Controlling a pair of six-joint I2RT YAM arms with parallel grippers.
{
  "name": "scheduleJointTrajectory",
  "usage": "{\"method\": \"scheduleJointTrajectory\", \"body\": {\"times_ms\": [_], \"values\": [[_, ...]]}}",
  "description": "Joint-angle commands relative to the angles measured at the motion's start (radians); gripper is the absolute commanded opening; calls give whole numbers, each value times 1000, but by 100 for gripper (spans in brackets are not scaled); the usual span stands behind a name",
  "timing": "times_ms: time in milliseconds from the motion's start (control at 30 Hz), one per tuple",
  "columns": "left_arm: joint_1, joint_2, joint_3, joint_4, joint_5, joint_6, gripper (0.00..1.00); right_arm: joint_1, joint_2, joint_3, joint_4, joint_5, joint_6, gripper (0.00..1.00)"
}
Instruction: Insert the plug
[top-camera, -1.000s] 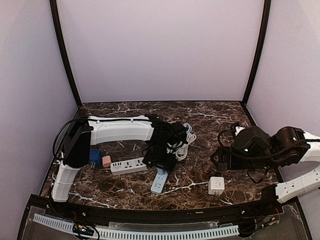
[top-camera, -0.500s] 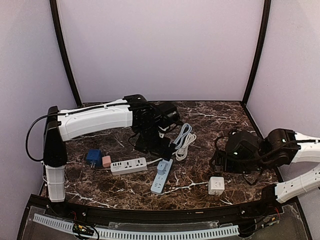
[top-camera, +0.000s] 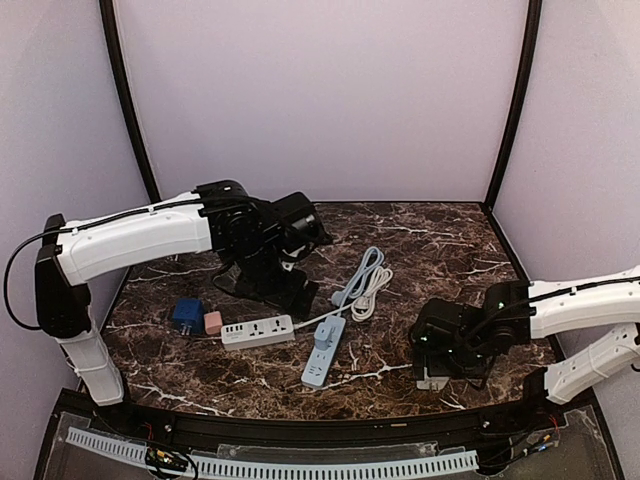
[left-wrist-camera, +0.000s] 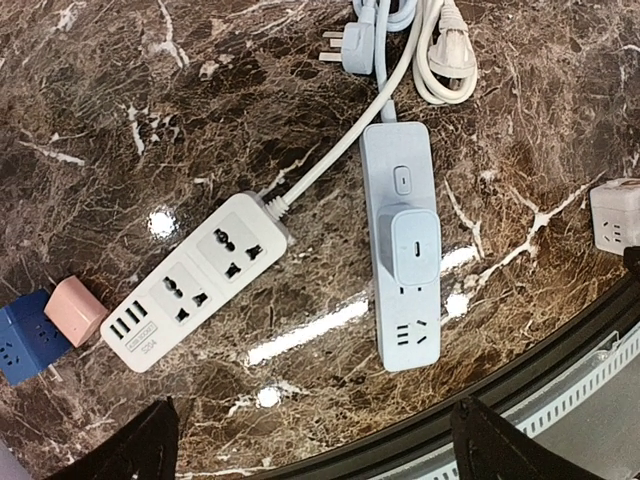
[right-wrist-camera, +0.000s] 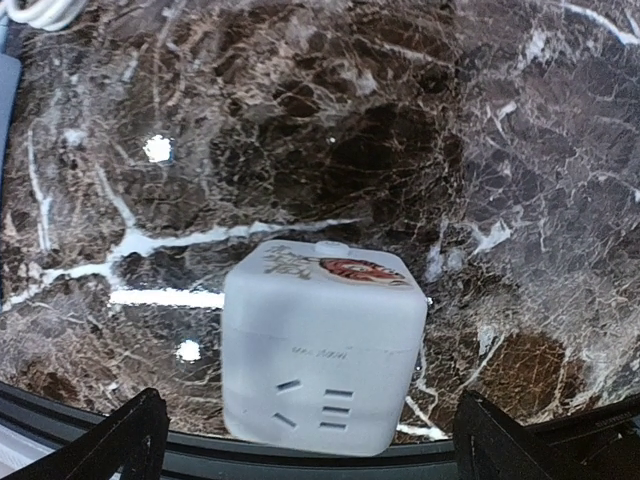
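The right gripper's open fingers are already on both sides of the white cube plug (top-camera: 432, 381) with clear gaps, so the right gripper should lower around it next, one finger down along each side of the white plug.
A light-blue power strip (top-camera: 318, 366) (left-wrist-camera: 402, 330) lies near the table's front edge. A light-blue plug block (top-camera: 324, 337) (left-wrist-camera: 413, 242) sits seated in its middle socket. My left gripper (top-camera: 288, 293) (left-wrist-camera: 315, 452) hangs open well above and behind the strip, touching nothing. My right gripper (top-camera: 441, 352) (right-wrist-camera: 315, 440) stands open low over a white cube plug (top-camera: 432, 381) (right-wrist-camera: 325, 345), with one finger on either side and a gap to each. The cube rests on the marble.
A white power strip (top-camera: 257, 329) (left-wrist-camera: 200, 280) lies left of the blue one, with a pink adapter (top-camera: 212, 322) (left-wrist-camera: 75, 308) and a dark blue adapter (top-camera: 186, 313) (left-wrist-camera: 20, 338) beside its end. Coiled cables (top-camera: 365, 280) (left-wrist-camera: 425, 60) lie behind. The table's front rail (top-camera: 300, 432) runs close by.
My left arm has risen and drawn back to the left, away from the blue strip, leaving the plug block in it. My right arm has swung forward and down over the white cube.
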Motion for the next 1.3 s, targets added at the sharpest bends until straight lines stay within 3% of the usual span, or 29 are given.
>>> {"method": "scheduleJointTrajectory", "body": {"times_ms": [0,367,967,1267], "values": [[3,-107,-54,-28,-32,-15,95,-50,17,-61,96,-77,-26,99],[17,-231,-164,-34,-42,-40,95,-97,47,-92,160,-93,-61,94],[17,-262,-184,-12,-39,-69,94,-100,48,-147,183,-85,-60,80],[17,-259,-182,2,-32,-84,94,-101,35,-146,171,-87,-85,62]]}}
